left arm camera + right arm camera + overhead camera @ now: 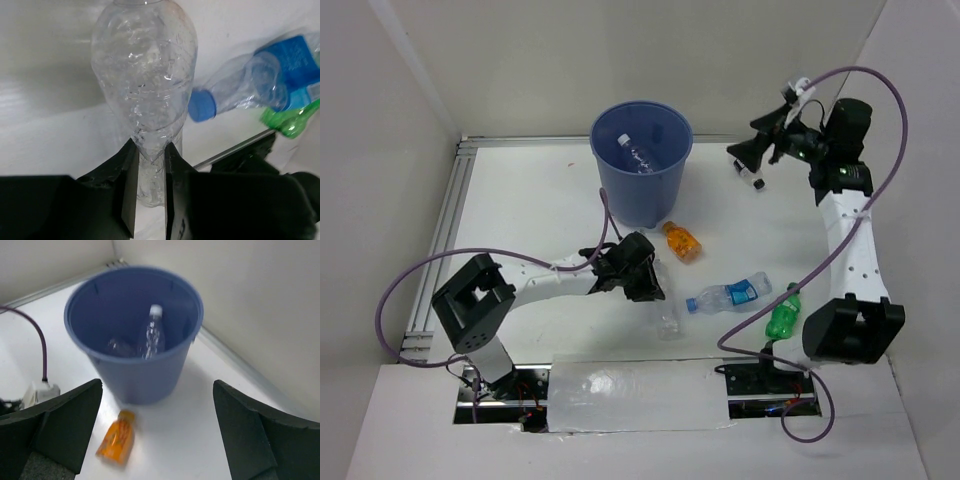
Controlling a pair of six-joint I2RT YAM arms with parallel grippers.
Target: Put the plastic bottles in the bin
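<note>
The bin's rim is well above the tabletop. My left gripper should next move up and outward over the blue bin's opening (642,138) to release the clear bottle.
The blue bin (642,200) stands at the back middle of the table, with a clear bottle (152,335) lying inside it. My left gripper (650,285) is shut on a crumpled clear bottle (145,75), pinching it around its middle above the table. To the right of it lie a blue-labelled bottle (728,295), a green bottle (783,318) and, nearer the bin, an orange bottle (681,241). My right gripper (745,160) hangs open and empty to the right of the bin, facing it. A small clear bottle with a dark cap (755,180) lies just under it.
White walls close in the table at the back and on both sides. A metal rail (445,230) runs along the left edge. Purple cables (610,225) loop from both arms, one passing close by the bin's base.
</note>
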